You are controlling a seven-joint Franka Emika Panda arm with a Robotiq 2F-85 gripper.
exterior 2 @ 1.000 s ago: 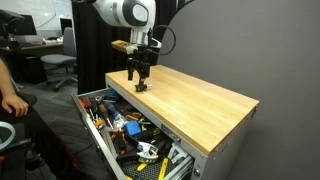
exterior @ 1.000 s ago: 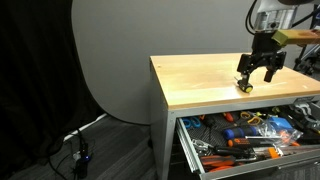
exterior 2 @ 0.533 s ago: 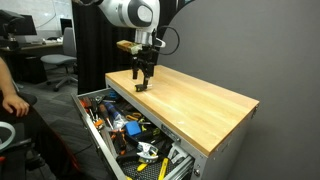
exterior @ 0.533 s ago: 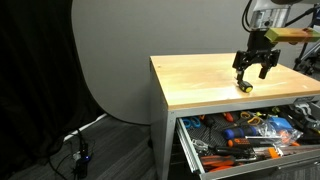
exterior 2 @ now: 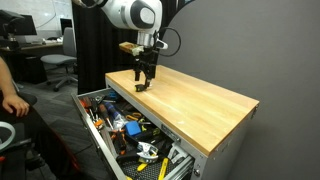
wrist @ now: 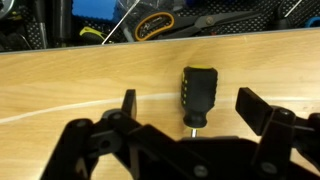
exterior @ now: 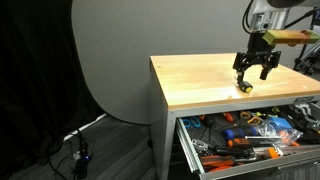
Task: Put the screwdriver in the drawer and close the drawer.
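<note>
The screwdriver's black and yellow handle (exterior: pixel 245 87) (wrist: pixel 199 93) lies below my gripper, with the open fingers already on either side of it. My gripper will go down and close on the handle next.
The screwdriver (wrist: pixel 198 94) has a black and yellow handle and lies on the wooden tabletop (exterior: pixel 200 78), near the edge above the open drawer. In both exterior views it shows as a small dark and yellow object (exterior: pixel 245 85) (exterior 2: pixel 141 88). My gripper (wrist: pixel 190 108) is open, hovering right above it with a finger on each side of the handle, not touching. The gripper also shows in both exterior views (exterior: pixel 254 70) (exterior 2: pixel 146 76). The open drawer (exterior: pixel 245 135) (exterior 2: pixel 130 135) under the tabletop is full of tools.
The drawer holds several pliers, screwdrivers and a blue case (exterior 2: pixel 132 128). A person's arm (exterior 2: pixel 12 100) and an office chair (exterior 2: pixel 58 68) are at one side. A black curtain and cables (exterior: pixel 80 150) stand beside the cabinet.
My gripper has lowered slightly and shifted a little along the tabletop above the screwdriver. The screwdriver and drawer have not moved.
</note>
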